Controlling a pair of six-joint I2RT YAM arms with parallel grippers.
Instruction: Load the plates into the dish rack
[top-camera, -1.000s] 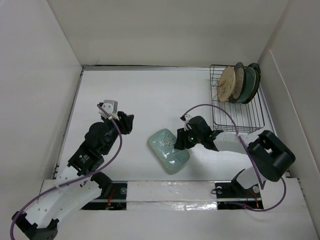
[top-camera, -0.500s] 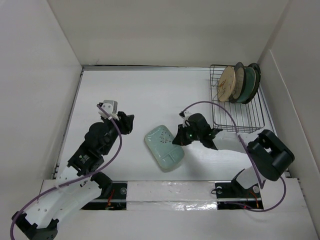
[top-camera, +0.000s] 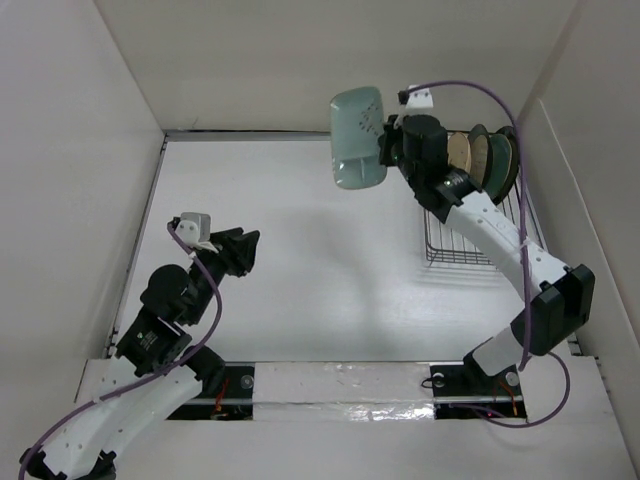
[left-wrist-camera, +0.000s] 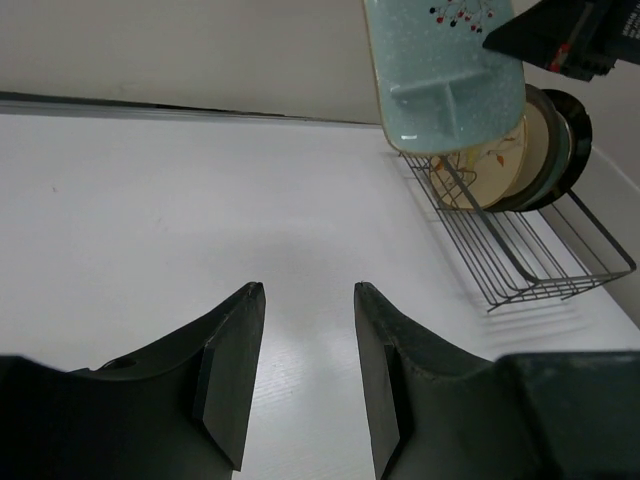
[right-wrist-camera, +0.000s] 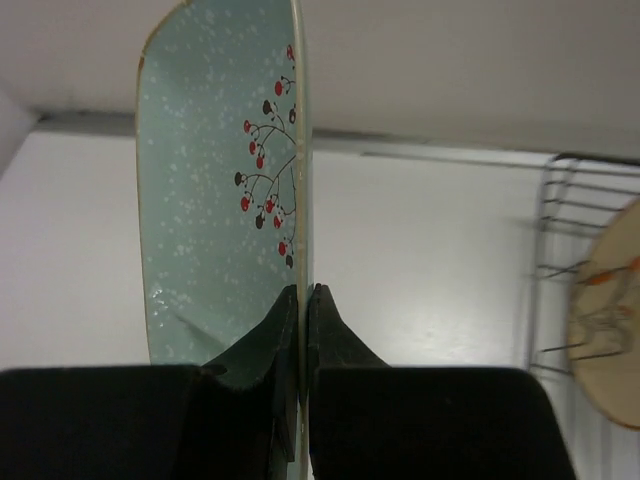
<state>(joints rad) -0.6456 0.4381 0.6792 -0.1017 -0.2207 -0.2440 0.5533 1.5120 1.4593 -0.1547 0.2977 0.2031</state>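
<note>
My right gripper swings over the gap beside the tan plate next, turning and lowering to release, as this gap is below, to its right in the top view.
My right gripper (top-camera: 385, 143) is shut on the rim of the pale-green speckled oblong plate (top-camera: 358, 137), which hangs on edge in the air just left of the dish rack (top-camera: 480, 243). In the right wrist view the fingers pinch that plate (right-wrist-camera: 210, 180) at its edge, with the berry print showing above my gripper (right-wrist-camera: 302, 290). Several plates (top-camera: 478, 160) stand upright at the rack's far end, the tan one (top-camera: 455, 165) farthest left. My left gripper (top-camera: 248, 243) hovers open over the left of the table, nothing between its fingers (left-wrist-camera: 232, 370).
White walls close in the table at the back and both sides; the right wall (top-camera: 570, 200) runs close beside the rack. The near half of the rack (left-wrist-camera: 520, 262) holds no plates. The arm bases (top-camera: 470, 380) sit at the near edge.
My right arm has lifted the oblong plate off the middle of the table and carried it up and back beside the rack. The left arm drew back slightly to the left.
</note>
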